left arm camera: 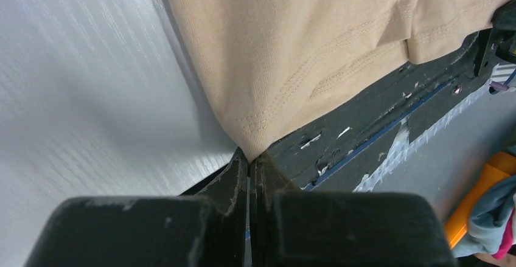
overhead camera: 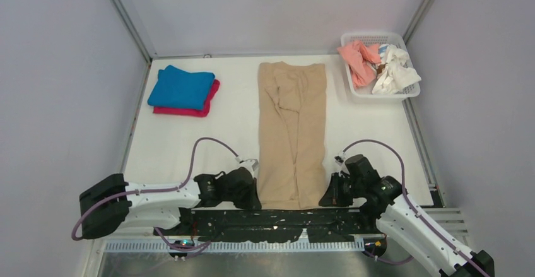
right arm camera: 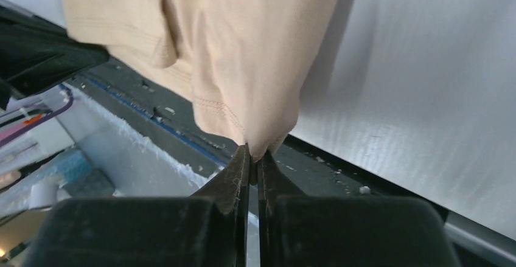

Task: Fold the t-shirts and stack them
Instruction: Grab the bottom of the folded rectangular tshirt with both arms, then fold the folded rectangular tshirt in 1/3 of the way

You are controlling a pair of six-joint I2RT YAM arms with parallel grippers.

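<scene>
The folded tan t-shirt is still long. The right gripper next lifts outward and releases the hem corner on the t-shirt's far half (overhead camera: pixel 314 103), which lies outward of the gripper.
A tan t-shirt (overhead camera: pixel 291 132) lies folded into a long narrow strip down the middle of the white table, its hem at the near edge. My left gripper (overhead camera: pixel 255 196) is shut on the hem's near left corner (left arm camera: pixel 252 148). My right gripper (overhead camera: pixel 328 198) is shut on the near right corner (right arm camera: pixel 258 148). A folded blue t-shirt (overhead camera: pixel 181 87) rests on a folded magenta one (overhead camera: pixel 208 103) at the far left. A salmon-pink t-shirt (overhead camera: pixel 358 59) and a white t-shirt (overhead camera: pixel 394 70) lie crumpled in the basket.
A white mesh basket (overhead camera: pixel 378 94) stands at the far right corner. A black strip (overhead camera: pixel 277 217) runs along the table's near edge under the tan hem. Grey walls close in both sides.
</scene>
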